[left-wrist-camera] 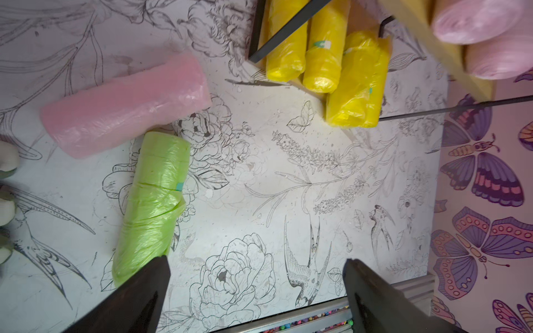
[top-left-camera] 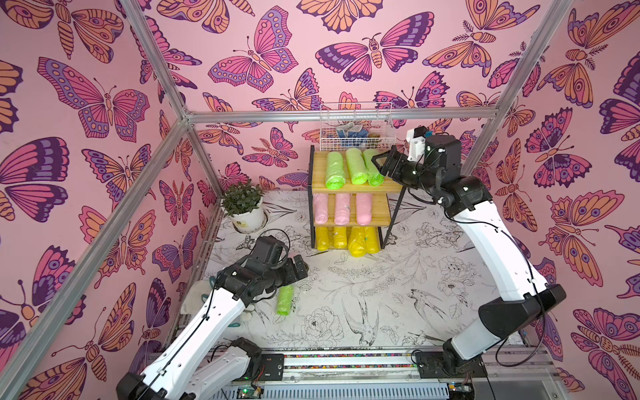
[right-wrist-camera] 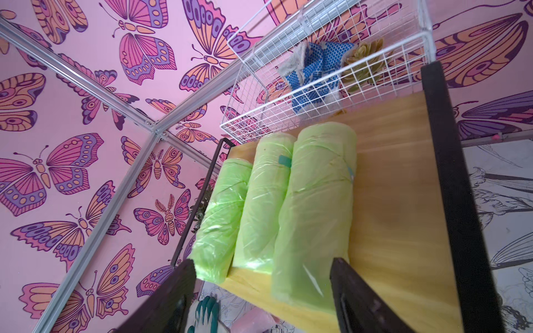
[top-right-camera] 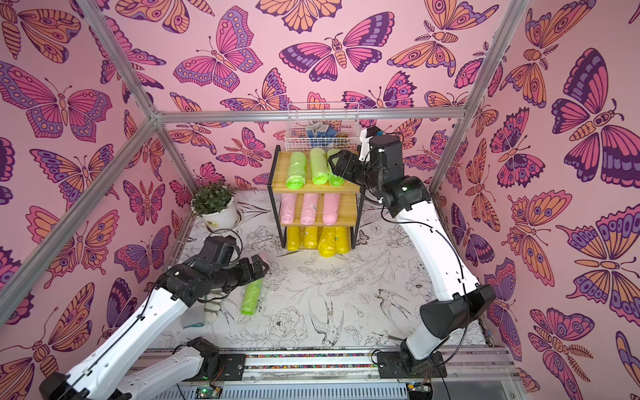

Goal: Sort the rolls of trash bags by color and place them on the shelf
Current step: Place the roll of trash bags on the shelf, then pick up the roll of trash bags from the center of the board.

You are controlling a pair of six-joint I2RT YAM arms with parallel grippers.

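My left gripper lowers its open fingers astride the roll's end by the pink roll next, since the only lime green roll off the shelf lies below it.
The shelf [top-left-camera: 353, 188] holds three lime green rolls [top-left-camera: 356, 166] on its top board, three pale pink rolls [top-left-camera: 343, 209] on the middle board and several yellow rolls [top-left-camera: 346, 239] at the bottom. My right gripper [right-wrist-camera: 264, 271] stands open at the near end of the rightmost green roll [right-wrist-camera: 317, 207], which rests on the top board [right-wrist-camera: 389, 201]. A fourth green roll [left-wrist-camera: 153, 201] and a pink roll [left-wrist-camera: 124, 106] lie on the table. My left gripper [left-wrist-camera: 256, 266] hovers open and empty just past the green roll; in a top view [top-right-camera: 261, 266] it covers most of the pink roll.
A white wire basket [top-left-camera: 356, 128] with gloves in it sits behind the shelf's top. A potted plant [top-left-camera: 242, 207] stands left of the shelf. Gloves [left-wrist-camera: 5, 201] lie at the table's left edge. The arms' rail [top-left-camera: 346, 362] runs along the front.
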